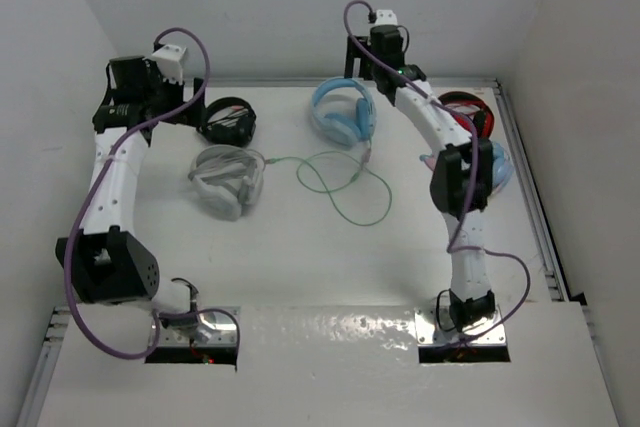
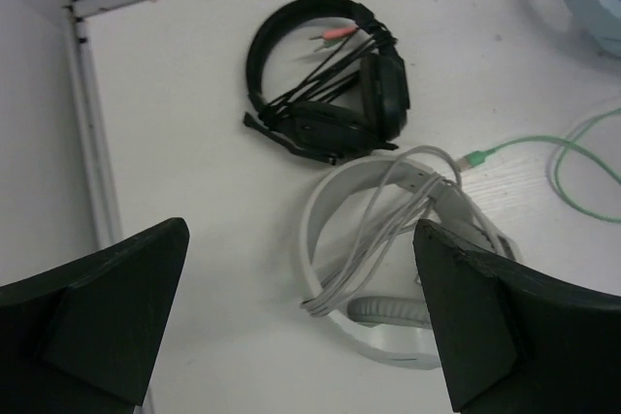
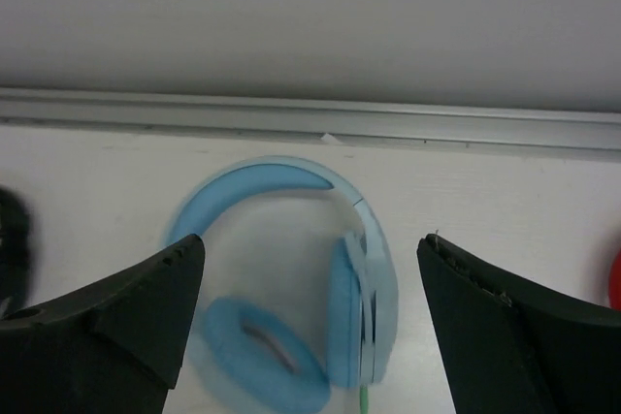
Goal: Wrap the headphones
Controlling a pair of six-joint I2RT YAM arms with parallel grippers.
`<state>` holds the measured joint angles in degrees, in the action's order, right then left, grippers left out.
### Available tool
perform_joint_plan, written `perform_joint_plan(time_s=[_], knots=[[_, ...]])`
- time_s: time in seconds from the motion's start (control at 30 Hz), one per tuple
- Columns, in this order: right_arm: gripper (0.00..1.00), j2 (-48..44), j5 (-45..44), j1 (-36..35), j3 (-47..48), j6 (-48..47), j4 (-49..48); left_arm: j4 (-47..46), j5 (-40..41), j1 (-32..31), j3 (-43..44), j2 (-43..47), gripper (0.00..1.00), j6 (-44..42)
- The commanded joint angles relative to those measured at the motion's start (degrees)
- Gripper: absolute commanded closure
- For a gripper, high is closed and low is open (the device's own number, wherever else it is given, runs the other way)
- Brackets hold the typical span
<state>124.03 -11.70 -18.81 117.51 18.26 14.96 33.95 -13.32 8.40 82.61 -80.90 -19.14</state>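
Observation:
I should next lower my right gripper over one ear cup, onto the blue headband's end by the cable point(image 1: 371, 123) point(image 3: 380, 322), because that ear cup is standing on edge below my open fingers.
The light-blue headphones point(image 1: 343, 112) lie flat at the back middle of the table. Their thin pale-green cable point(image 1: 345, 187) sprawls in loose loops toward the front, its plug end near the grey-white pair. In the right wrist view the headphones point(image 3: 361, 288) lie below and between my fingers, with a stub of the cable point(image 3: 365, 399) at the bottom edge. My right gripper point(image 3: 310, 244) is open and empty, hovering above them point(image 1: 368, 65). My left gripper point(image 2: 301, 230) is open and empty, held high at the back left point(image 1: 185, 107). The cable's plug point(image 2: 480, 154) shows in its view.
Black headphones point(image 1: 228, 120) with a wound cable lie at the back left. A grey-white pair point(image 1: 228, 180) with a bundled white cable point(image 2: 388, 230) lies in front of them. Red headphones point(image 1: 468, 112) and a blue-cupped pair point(image 1: 497, 167) lie right, behind my right arm. A metal rail point(image 3: 310, 118) edges the back.

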Motion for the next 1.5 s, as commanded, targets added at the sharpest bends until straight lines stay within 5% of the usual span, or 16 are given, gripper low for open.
perform_joint_plan(time_s=[0.0, 0.23, 0.4, 0.47, 0.5, 0.53, 0.63, 0.73, 0.9, 1.07, 1.17, 1.47], knots=[[0.10, 10.7, -5.2, 0.4, 8.8, 1.2, 2.7, 3.0, -7.2, 0.4, 4.8, -2.8, 0.00, 2.1], [0.14, 12.4, -11.1, 0.4, -4.4, 4.4, -2.7, 3.8, -7.2, 0.5, 5.3, -5.4, 0.00, 2.3], [0.19, 14.9, -4.0, 0.4, -6.2, 5.6, 0.0, 3.5, -10.6, 0.5, 4.9, -5.6, 0.00, 3.2], [0.44, 14.8, -0.5, 0.4, -8.4, 6.3, -2.8, 3.0, -10.7, 0.5, 4.8, -5.8, 0.01, 3.5], [0.44, 14.6, -0.3, 0.4, -9.2, 6.2, -3.5, 3.0, -10.7, 0.5, 4.7, -5.8, 0.02, 3.4], [0.63, 14.2, -0.3, 0.4, -10.0, 6.2, -3.7, 2.9, -10.7, 0.5, 4.6, -5.7, 0.03, 3.1], [0.90, 10.4, -2.7, 0.4, -12.6, 2.7, -3.8, 2.6, -10.8, 0.3, 4.8, -5.3, 0.07, 2.4], [0.99, 2.3, -5.3, 0.4, -18.3, -5.9, -5.6, 3.6, -13.5, -0.8, 6.7, -5.3, 0.09, 0.9], [1.00, -12.8, -2.8, 0.0, -24.5, -20.3, -3.1, 8.1, -15.4, -6.5, 14.8, -8.6, 0.11, 1.0], [1.00, -22.0, -1.6, -2.7, -27.9, -26.1, 3.5, 13.9, -9.7, -20.9, 26.6, -12.3, 0.08, 0.1], [1.00, -27.0, -2.5, -7.5, -31.2, -26.3, 4.3, 12.8, -6.5, -28.2, 25.7, -12.6, 0.01, 2.5], [1.00, -38.2, 5.6, -14.2, -35.0, -16.2, 4.6, 11.3, 0.5, -35.3, 22.4, -10.9, 0.04, 5.7]])
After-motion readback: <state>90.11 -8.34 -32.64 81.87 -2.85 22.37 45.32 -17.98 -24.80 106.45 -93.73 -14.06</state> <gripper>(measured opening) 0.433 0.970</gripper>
